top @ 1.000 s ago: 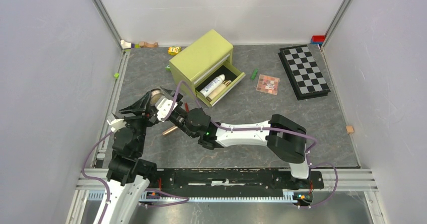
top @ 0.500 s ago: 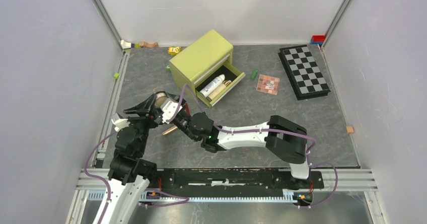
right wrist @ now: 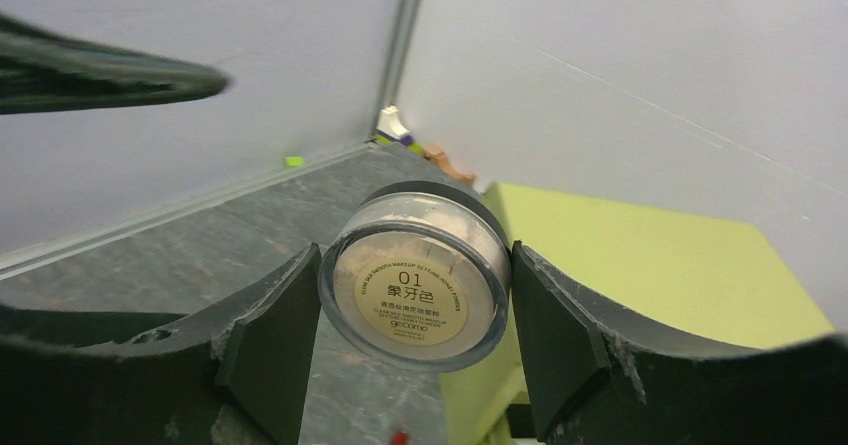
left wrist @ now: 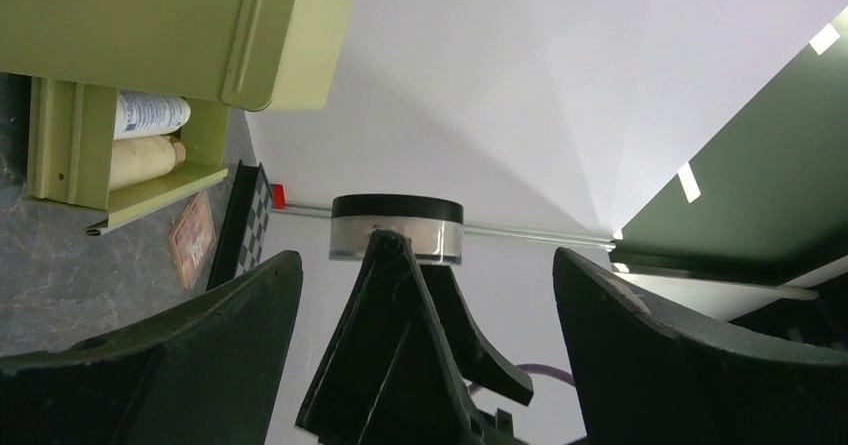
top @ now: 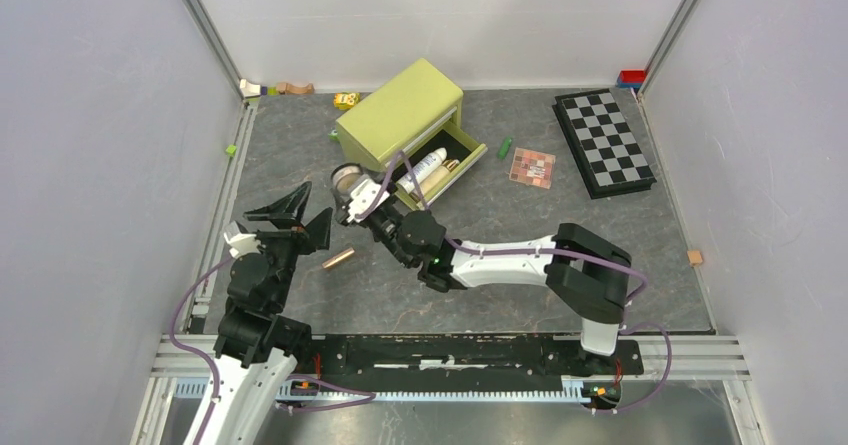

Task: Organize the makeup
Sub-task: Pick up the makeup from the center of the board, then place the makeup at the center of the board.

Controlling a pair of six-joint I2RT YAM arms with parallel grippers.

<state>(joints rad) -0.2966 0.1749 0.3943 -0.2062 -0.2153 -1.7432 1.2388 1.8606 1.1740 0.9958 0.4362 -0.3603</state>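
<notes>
My right gripper moves back past the open drawer (top: 445, 165) next, then tilts downward to lower the compact (top: 346, 177) onto the near table, where the table is empty.
My right gripper (top: 352, 189) is shut on a round tan compact (top: 346, 177), held in the air just left of the green drawer box (top: 400, 110). In the right wrist view the compact (right wrist: 415, 280) sits squarely between the right gripper's (right wrist: 415, 300) pads, label facing the camera. My left gripper (top: 305, 215) stands wide open below and to the left, with nothing in it. Its wrist view shows the compact (left wrist: 397, 230) beyond its open jaws. The open drawer (top: 445, 165) holds a white bottle (top: 422, 168) and a tan tube (top: 433, 178). A rose-gold tube (top: 337, 259) lies on the table.
A pink-brown eyeshadow palette (top: 531, 167) and a green stick (top: 505, 147) lie right of the drawer. The chequered board (top: 603, 143) is at the back right. Toy blocks (top: 275, 89) sit along the back wall, one small block (top: 695, 257) at the right edge.
The left gripper opened and let go of the compact. The right gripper, closed on it, carried it up and right toward the drawer box.
</notes>
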